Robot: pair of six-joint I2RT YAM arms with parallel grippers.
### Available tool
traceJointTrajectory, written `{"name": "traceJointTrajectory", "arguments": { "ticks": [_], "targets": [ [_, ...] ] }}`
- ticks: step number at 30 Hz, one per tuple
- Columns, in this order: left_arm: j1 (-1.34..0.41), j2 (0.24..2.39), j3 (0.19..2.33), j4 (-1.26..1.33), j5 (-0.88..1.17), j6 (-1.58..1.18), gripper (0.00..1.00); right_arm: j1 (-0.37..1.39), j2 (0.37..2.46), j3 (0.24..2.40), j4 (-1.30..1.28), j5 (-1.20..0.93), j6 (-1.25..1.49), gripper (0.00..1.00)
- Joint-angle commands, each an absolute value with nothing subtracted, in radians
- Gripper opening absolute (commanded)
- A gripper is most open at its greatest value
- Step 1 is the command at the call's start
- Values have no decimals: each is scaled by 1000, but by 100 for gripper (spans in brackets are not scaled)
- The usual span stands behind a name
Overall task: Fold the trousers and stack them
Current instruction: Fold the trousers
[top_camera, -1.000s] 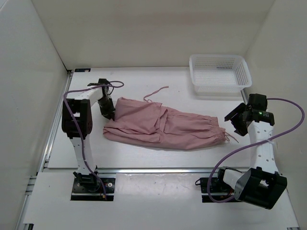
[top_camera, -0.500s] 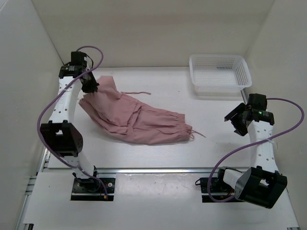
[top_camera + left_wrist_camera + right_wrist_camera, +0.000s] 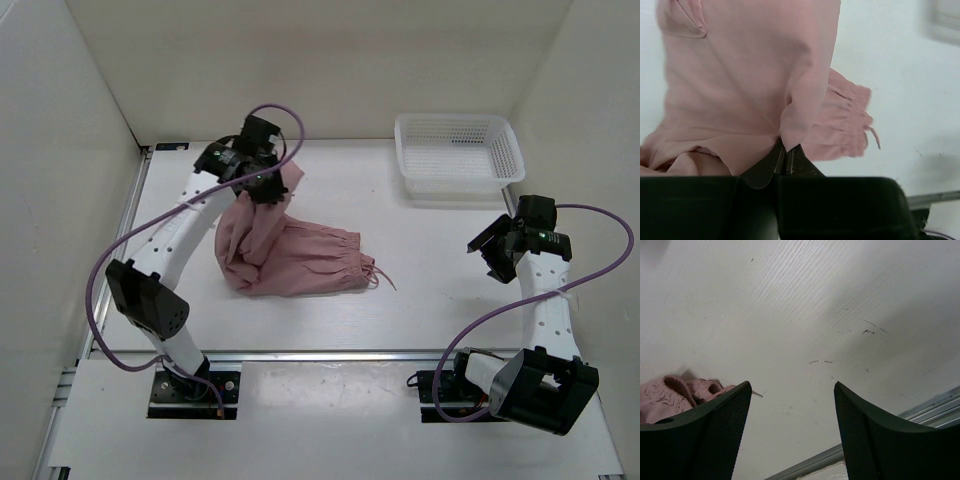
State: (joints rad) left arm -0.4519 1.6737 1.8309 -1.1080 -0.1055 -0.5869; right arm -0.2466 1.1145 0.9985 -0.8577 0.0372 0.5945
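The robot's left gripper should next bring the trousers' lifted edge to the right in the top view, toward the corded waistband, because that end of the trousers is flat and uncovered.
The dusty-pink trousers (image 3: 290, 255) lie bunched on the white table, partly lifted at the back. My left gripper (image 3: 268, 190) is shut on an edge of the trousers (image 3: 750, 90) and holds it up, so the cloth hangs from the fingers (image 3: 767, 165) in the left wrist view. The gathered waistband (image 3: 352, 262) with its cord points right. My right gripper (image 3: 497, 256) hovers open at the right of the table, apart from the cloth. In the right wrist view the waistband (image 3: 675, 392) shows just beyond the right gripper (image 3: 792, 390), which has nothing between its fingers.
A white mesh basket (image 3: 458, 150) stands at the back right corner. White walls close in the table on the left, back and right. A metal rail (image 3: 330, 353) runs along the near edge.
My left gripper has shut on the trousers' left end, lifted it and carried it to the right, dragging the cloth into a shorter heap. The right arm has not moved.
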Motion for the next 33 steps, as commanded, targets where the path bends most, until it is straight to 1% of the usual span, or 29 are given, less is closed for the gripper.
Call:
{"name": "traceJointTrajectory", "arguments": {
  "ticks": [1, 7, 9, 10, 11, 12, 13, 15, 16, 17, 19, 20, 21, 23, 24, 26, 27, 28, 29, 30, 31, 32, 33],
  "targets": [
    [-569, 1689, 1903, -1106, -149, -695, 10, -242, 1115, 1017, -836, 23, 578, 72],
    [-760, 1759, 2003, -1106, -228, -810, 10, -242, 1097, 1008, -836, 23, 578, 72],
    [-799, 1801, 2014, -1095, -229, -839, 10, -242, 1097, 997, -836, 23, 569, 72],
    [-840, 1818, 2031, -1066, -188, -839, 10, -242, 1088, 997, -836, 23, 569, 72],
    [-860, 1838, 2045, -1040, -148, -839, 19, -242, 1088, 997, -836, 23, 569, 72],
    [-877, 1905, 2061, -1020, -88, -813, 36, -242, 1088, 997, -836, 23, 569, 72],
    [-897, 1948, 2127, -1020, 28, -784, 62, -242, 1088, 997, -836, 23, 569, 72],
    [-910, 2061, 2225, -1122, 63, -750, 76, -242, 1088, 997, -836, 23, 569, 72],
    [-910, 2083, 2277, -1171, 37, -750, 87, -242, 1078, 997, -845, 23, 569, 72],
    [-910, 2092, 2348, -1208, -22, -730, 100, -242, 1078, 997, -845, 23, 569, 72],
    [-884, 2048, 2358, -1223, -51, -719, 100, -242, 1068, 997, -845, 23, 569, 72],
    [-853, 2017, 2297, -1192, -51, -698, 99, -242, 1068, 997, -845, 23, 569, 72],
    [-836, 1985, 2258, -1160, -29, -698, 95, -242, 1068, 988, -845, 23, 569, 72],
    [-789, 1892, 2150, -1095, 1, -675, 85, -242, 1068, 988, -845, -9, 558, 72],
    [-779, 1866, 2122, -1083, 2, -675, 68, -242, 1068, 988, -845, -20, 558, 72],
    [-770, 1807, 2036, -1083, -21, -644, 49, -242, 1068, 988, -845, -46, 523, 72],
    [-761, 1792, 2002, -1083, -41, -644, 39, -242, 1068, 988, -835, -69, 509, 70],
    [-761, 1760, 1967, -1095, -57, -635, 26, -242, 1068, 988, -822, -131, 494, 61],
    [-749, 1744, 1926, -1095, -67, -635, 19, -220, 1068, 988, -822, -165, 471, 55],
    [-733, 1726, 1831, -1095, -78, -635, 13, -201, 1068, 988, -810, -196, 471, 44],
    [-723, 1691, 1781, -1095, -92, -635, 10, -142, 1068, 988, -799, -225, 457, 10],
    [-713, 1671, 1729, -1095, -92, -635, 10, -99, 1077, 988, -789, -239, 457, 0],
    [-692, 1651, 1624, -1079, -103, -635, 10, -47, 1095, 997, -788, -239, 469, 0]
  ]
}}
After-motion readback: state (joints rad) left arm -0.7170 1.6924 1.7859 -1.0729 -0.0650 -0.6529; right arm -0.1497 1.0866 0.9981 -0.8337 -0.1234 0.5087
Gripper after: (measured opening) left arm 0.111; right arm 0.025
